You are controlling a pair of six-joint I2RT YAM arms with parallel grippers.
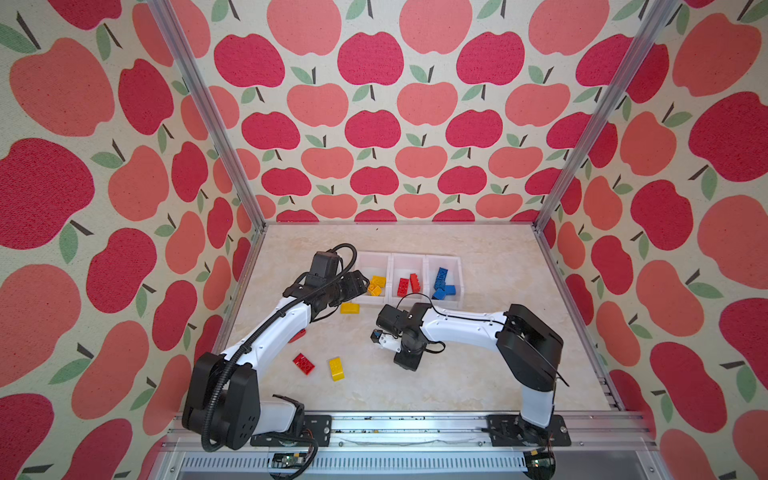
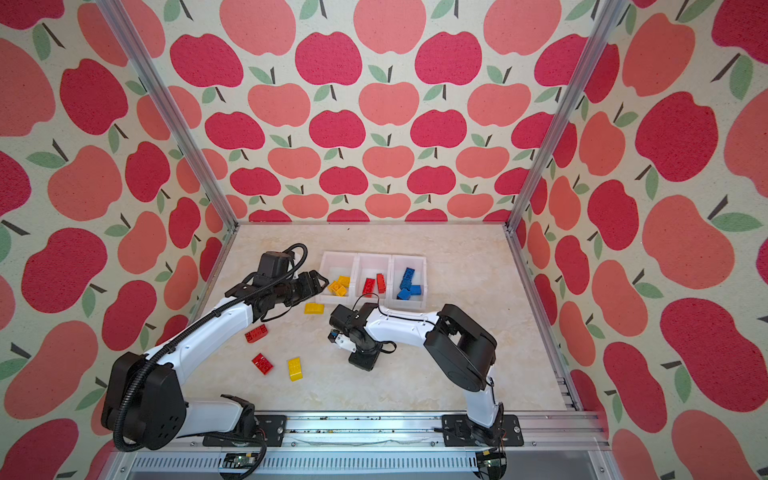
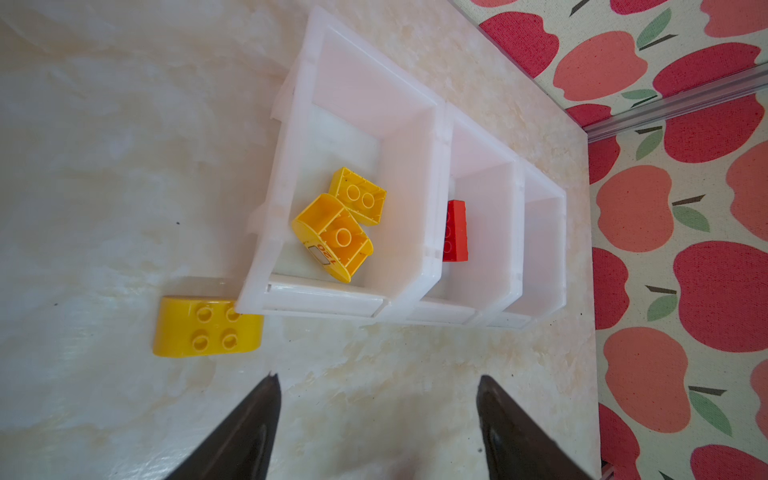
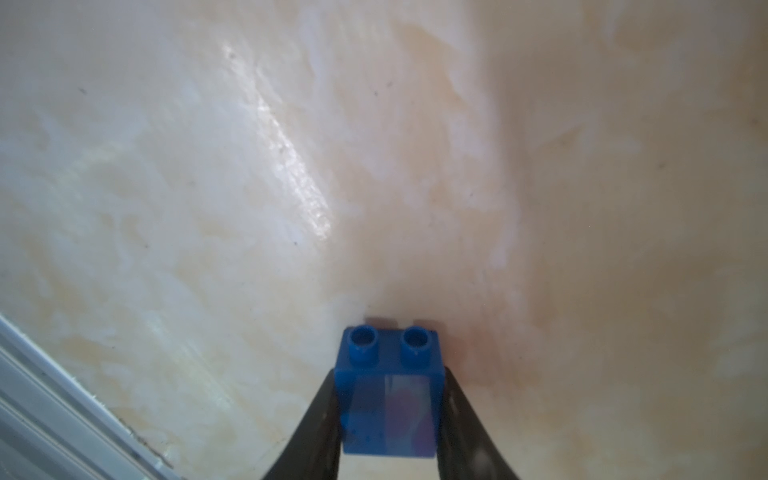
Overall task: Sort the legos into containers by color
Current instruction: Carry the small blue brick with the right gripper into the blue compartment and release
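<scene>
My right gripper lifts up and outward over the container with the blue legos next and releases the small blue brick [image 4: 388, 399] there, because its color matches theirs.
The three joined white containers [image 1: 374, 259] stand in a row mid-table. Yellow legos [image 1: 376, 284] lie in the left one, red legos [image 1: 409, 284] in the middle one, blue legos [image 1: 442, 284] in the right one. My left gripper [image 3: 378, 378] is open and empty, just off the yellow bin's near left corner [image 3: 257, 291]. My right gripper [image 4: 390, 374] is shut on a small blue brick [image 4: 388, 399] low over the table, in front of the bins [image 1: 375, 336]. Loose legos on the table: a yellow one [image 1: 350, 308], a red one [image 1: 304, 363] and another yellow one [image 1: 336, 368].
Another red brick [image 2: 256, 333] lies beside my left forearm, half hidden by it in a top view. Apple-patterned walls and metal posts [image 1: 548, 199] close in the table. An aluminium rail [image 1: 407, 424] runs along the front edge.
</scene>
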